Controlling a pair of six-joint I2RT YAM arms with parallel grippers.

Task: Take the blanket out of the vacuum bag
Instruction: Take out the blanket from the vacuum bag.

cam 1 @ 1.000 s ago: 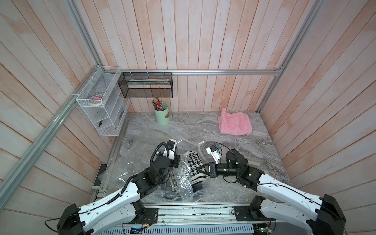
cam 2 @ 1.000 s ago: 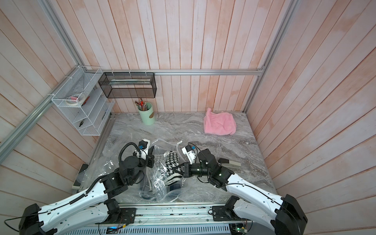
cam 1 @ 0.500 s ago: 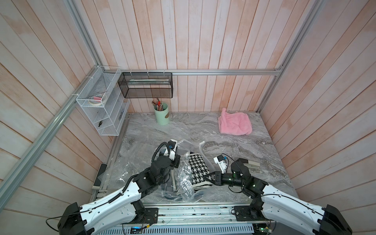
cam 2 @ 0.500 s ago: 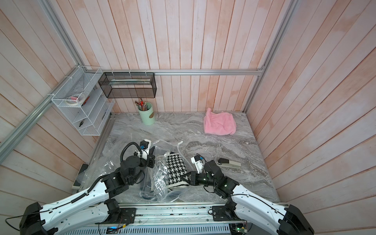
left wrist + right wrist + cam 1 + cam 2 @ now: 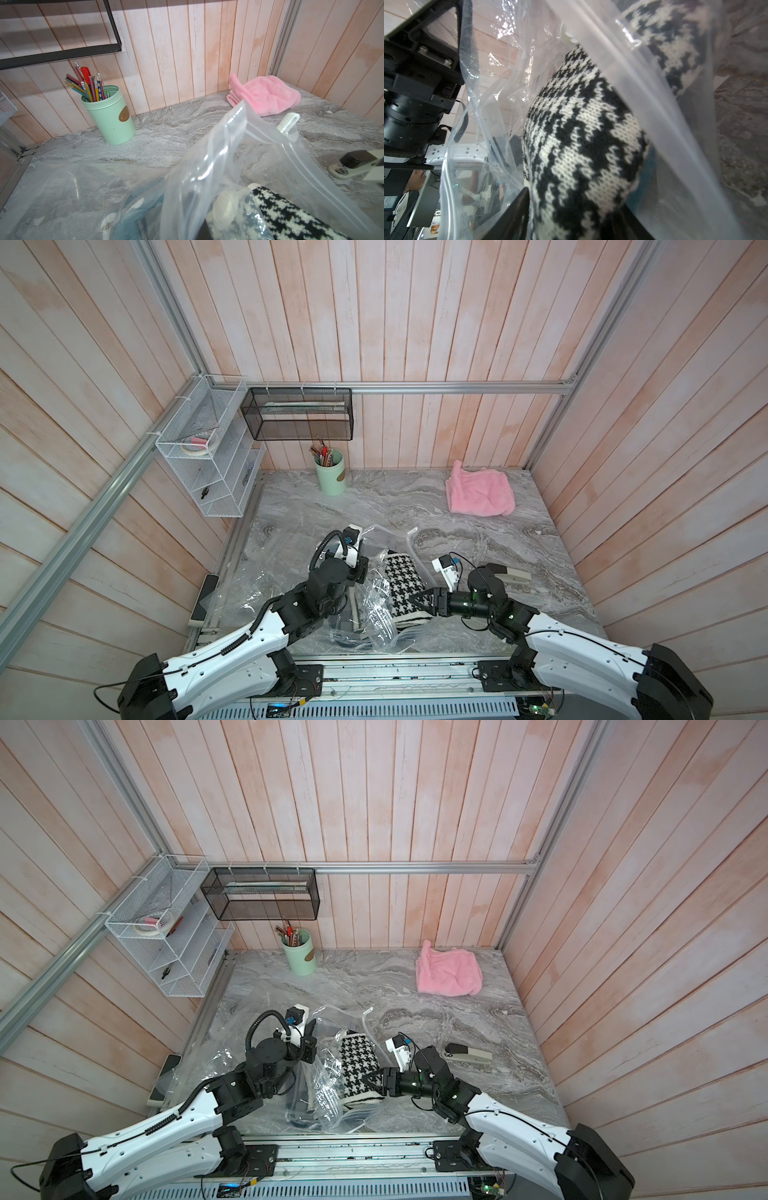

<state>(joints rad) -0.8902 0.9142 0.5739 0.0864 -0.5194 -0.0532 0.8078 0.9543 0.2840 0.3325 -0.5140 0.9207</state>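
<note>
The blanket's near end (image 5: pixel 404 608) (image 5: pixel 572 172) lies bare just ahead of my right gripper's spread fingers. My right gripper pushes deeper toward my left gripper next and closes on that end.
The black-and-white houndstooth blanket (image 5: pixel 401 585) (image 5: pixel 357 1065) lies folded in the open mouth of the vacuum bag (image 5: pixel 376 624) (image 5: pixel 328 1094), a crinkly clear bag at the near middle of the table. Plastic covers the blanket's left side. The bag's round white valve cap (image 5: pixel 226 205) presses against the knit. My left gripper (image 5: pixel 360 572) is shut on a raised sheet of the bag (image 5: pixel 207 166), its fingers mostly hidden by plastic. My right gripper (image 5: pixel 415 599) (image 5: pixel 368 1079) is at the blanket's near right end, open, with the knit (image 5: pixel 581 135) between its spread fingers.
A pink cloth (image 5: pixel 480 493) lies at the far right. A green pencil cup (image 5: pixel 331 472) stands at the back wall. A stapler (image 5: pixel 469 1053) lies right of my right arm, and a phone (image 5: pixel 205 597) at the table's left edge. Wire racks (image 5: pixel 208 460) hang on the left.
My right gripper has gone from shut to open and drawn back toward the near right. More of the blanket shows at the bag's mouth. The left gripper holds still.
</note>
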